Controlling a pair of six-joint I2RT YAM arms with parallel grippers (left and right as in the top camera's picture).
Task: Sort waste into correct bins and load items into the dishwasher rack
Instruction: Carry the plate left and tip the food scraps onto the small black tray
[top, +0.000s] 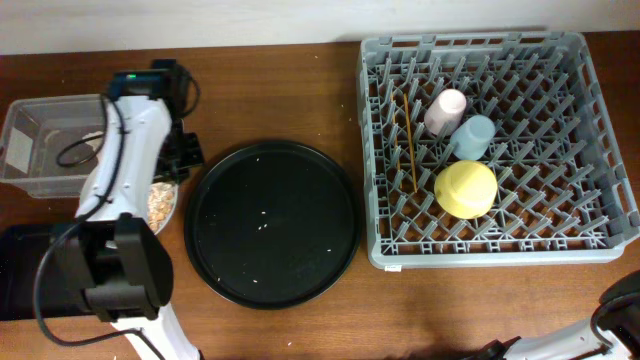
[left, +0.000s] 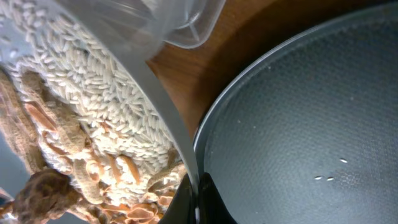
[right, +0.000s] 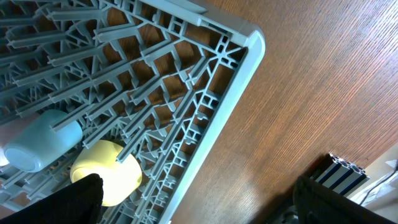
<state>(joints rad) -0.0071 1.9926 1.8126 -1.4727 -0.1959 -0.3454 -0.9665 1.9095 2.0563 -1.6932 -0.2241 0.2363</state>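
I need to tip the plate (top: 160, 203) in my left gripper over the rectangular tray next, because food scraps cover the plate. Then I need to lower it onto the round black tray (top: 285, 221) and release it.
The round grey-white plate (top: 160, 203) carries rice and beige-brown food scraps (left: 74, 155) and lies between the clear plastic box (top: 45, 145) and the round black tray (top: 272, 222). My left gripper (left: 198, 194) is shut on the plate's rim (left: 168, 127); it also shows in the overhead view (top: 180, 165). The dishwasher rack (top: 590, 120) holds the pink cup (top: 445, 110), the light blue cup (top: 473, 137), the yellow bowl (top: 465, 188) and the chopsticks (top: 408, 140). My right gripper (right: 205, 199) is open and empty over the table in front of the rack (right: 249, 46), with the yellow bowl (right: 106, 180) near its left finger in the right wrist view.
A shallow black rectangular tray (top: 20, 270) shows at the left front edge, partly under my left arm. The clear box's corner (left: 183, 25) hangs close above the plate in the left wrist view. The right arm (top: 620, 315) sits at the front right corner.
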